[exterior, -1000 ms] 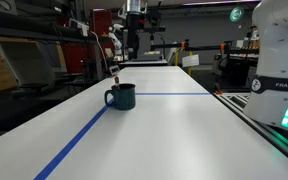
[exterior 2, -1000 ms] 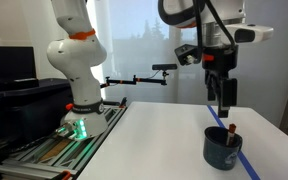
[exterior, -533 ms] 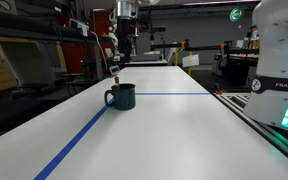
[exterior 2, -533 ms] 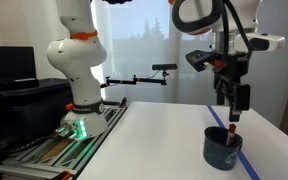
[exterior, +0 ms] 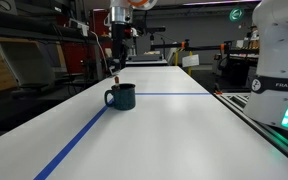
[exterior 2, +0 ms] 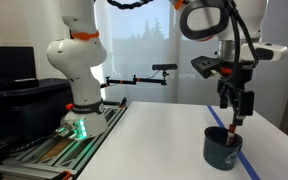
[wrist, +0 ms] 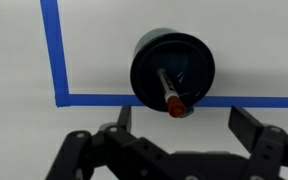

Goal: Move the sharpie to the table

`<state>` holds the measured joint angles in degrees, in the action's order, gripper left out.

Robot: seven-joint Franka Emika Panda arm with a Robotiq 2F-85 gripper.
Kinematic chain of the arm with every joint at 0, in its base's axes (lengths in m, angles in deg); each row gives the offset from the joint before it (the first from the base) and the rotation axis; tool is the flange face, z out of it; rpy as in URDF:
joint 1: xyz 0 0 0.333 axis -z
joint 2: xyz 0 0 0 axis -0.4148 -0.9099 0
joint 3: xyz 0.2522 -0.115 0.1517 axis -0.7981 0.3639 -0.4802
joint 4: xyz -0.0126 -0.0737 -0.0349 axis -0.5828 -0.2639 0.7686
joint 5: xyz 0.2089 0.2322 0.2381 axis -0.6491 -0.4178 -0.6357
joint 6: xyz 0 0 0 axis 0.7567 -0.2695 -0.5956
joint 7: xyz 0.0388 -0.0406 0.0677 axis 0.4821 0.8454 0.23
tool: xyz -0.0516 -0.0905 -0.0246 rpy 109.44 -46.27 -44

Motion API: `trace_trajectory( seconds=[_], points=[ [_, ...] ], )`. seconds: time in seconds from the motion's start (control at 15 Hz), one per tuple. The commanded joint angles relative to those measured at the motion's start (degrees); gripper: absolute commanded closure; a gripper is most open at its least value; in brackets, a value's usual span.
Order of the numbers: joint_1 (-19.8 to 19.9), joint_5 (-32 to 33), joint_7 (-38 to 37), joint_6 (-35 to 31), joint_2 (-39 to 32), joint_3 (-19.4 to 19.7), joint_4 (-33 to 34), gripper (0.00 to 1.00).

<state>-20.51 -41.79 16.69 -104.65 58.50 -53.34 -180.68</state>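
Observation:
My gripper lowers slightly next and closes its fingers around the sharpie's reddish-brown end above the mug's rim.
The sharpie [wrist: 171, 92] stands tilted inside the dark teal mug [wrist: 173, 68], its reddish-brown end up. It also shows in both exterior views [exterior: 115, 78] [exterior 2: 231, 130], poking above the mug [exterior: 121, 96] [exterior 2: 222, 148]. The mug stands on the white table [exterior: 184, 130] [exterior 2: 154, 140] [wrist: 246, 45] where two blue tape lines meet. My gripper [wrist: 184, 120] is open and empty. It hangs just above the mug [exterior: 117, 62] [exterior 2: 239, 110], fingers pointing down, apart from the sharpie.
Blue tape lines [exterior: 74, 145] [wrist: 52, 50] run along and across the table. The white robot base with a green light [exterior: 284, 70] [exterior 2: 79, 100] stands at the table's side. Shelves and lab gear lie beyond the far end.
The gripper has moved sideways over the mug and a little lower. It has stayed open. The mug and sharpie have not moved.

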Motion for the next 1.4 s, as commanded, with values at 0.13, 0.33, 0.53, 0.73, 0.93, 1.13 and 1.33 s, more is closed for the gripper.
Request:
trace_trajectory(
  seconds=[0.13, 0.33, 0.53, 0.73, 0.93, 1.13, 1.33],
  points=[
    [1.3, -0.49, -0.49, -1.09, -2.76, -1.44, 1.69, 0.0],
    [1.62, -0.44, -0.48, -1.33, -3.99, -1.71, 2.22, 0.0],
    [1.81, -0.33, -0.46, -1.78, -4.92, -2.05, 2.65, 0.0],
    [2.06, -0.35, -0.55, -1.89, -5.73, -2.56, 3.46, 0.08],
    [2.25, -0.35, -0.57, -1.91, -6.38, -3.0, 4.22, 0.3],
    [2.32, -0.22, -0.66, -1.93, -7.07, -3.27, 4.79, 0.24],
    [2.32, -0.15, -0.75, -1.95, -7.7, -3.5, 5.01, 0.23]
  ],
)
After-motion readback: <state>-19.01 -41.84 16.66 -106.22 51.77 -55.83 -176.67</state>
